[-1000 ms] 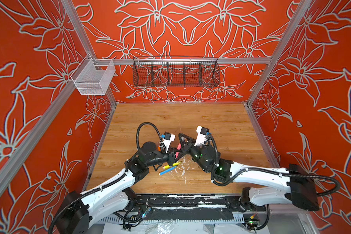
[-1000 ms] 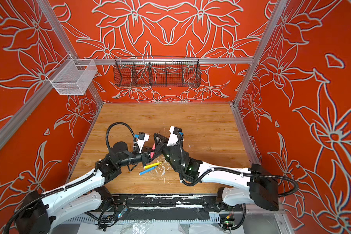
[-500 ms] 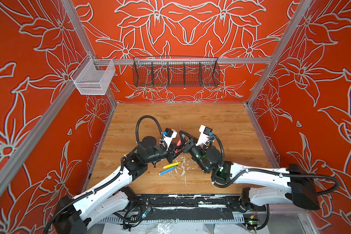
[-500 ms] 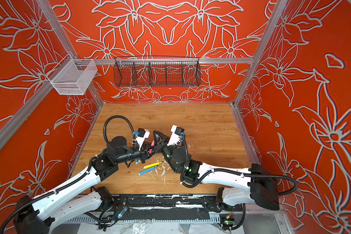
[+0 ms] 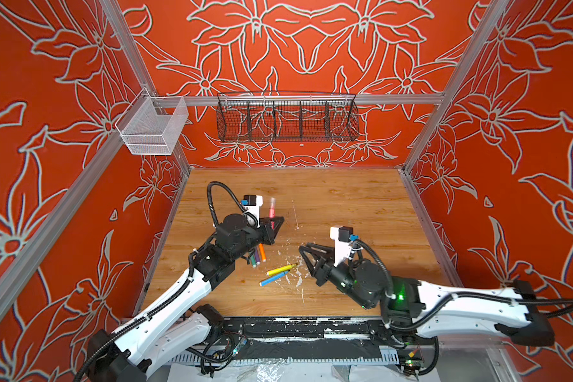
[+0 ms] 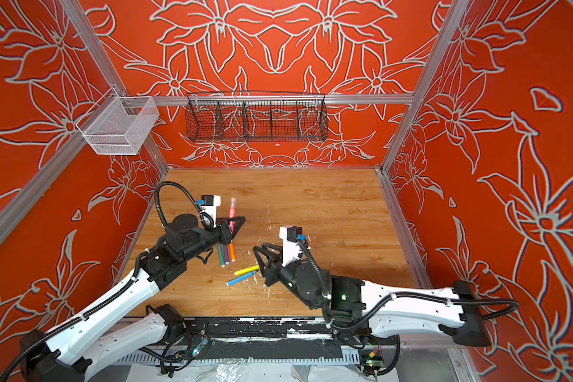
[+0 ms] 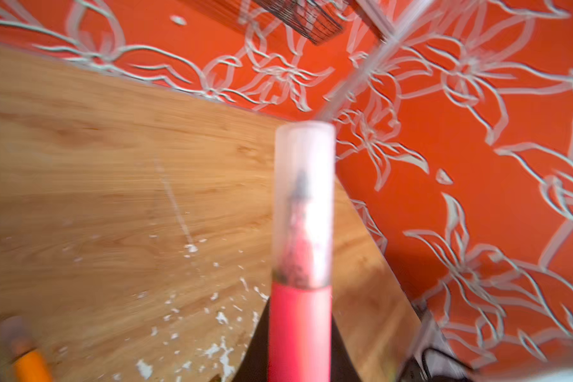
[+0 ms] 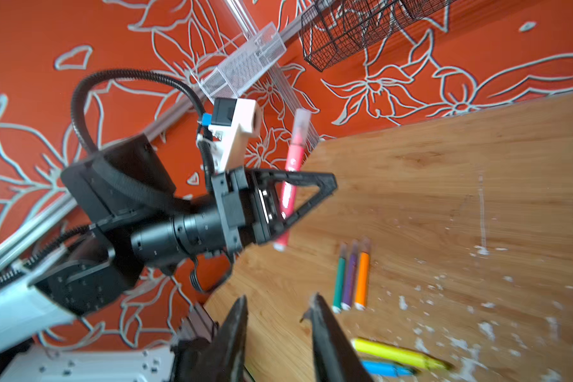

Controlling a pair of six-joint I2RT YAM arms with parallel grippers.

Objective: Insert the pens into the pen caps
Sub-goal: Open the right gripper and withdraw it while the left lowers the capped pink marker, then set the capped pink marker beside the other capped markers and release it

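Note:
I should turn my left gripper downward, lower the pink pen onto the tabletop (image 5: 271, 250) (image 7: 73, 366) beside the orange pen and then let go of it, because the pink pen's tip is capped.
My left gripper (image 5: 276, 225) (image 6: 237, 225) (image 8: 311, 198) is shut on the pink pen (image 5: 272, 213) (image 7: 300, 330) (image 8: 290, 178), which stands upright above the table with a greyish clear pen cap (image 7: 303, 205) (image 8: 300, 125) on its top end. My right gripper (image 5: 303, 251) (image 6: 257, 252) (image 8: 278, 299) hangs open and empty, well apart to the right. Green (image 5: 252, 261), purple (image 5: 256, 258) and orange (image 5: 262, 253) pens lie side by side below the left gripper. Yellow (image 5: 281, 269) and blue (image 5: 273, 278) pens lie bare-tipped between the arms. I can make out no loose pen caps.
White flecks of debris (image 5: 291, 274) litter the wooden table (image 5: 344, 205) around the pens. A black wire basket (image 5: 286, 119) hangs on the back wall and a white mesh basket (image 5: 153, 129) at the left corner. Orange walls close in three sides.
My right gripper has opened, let go at the pink pen and drawn back to the right. The left gripper has carried the capped pink pen back and left.

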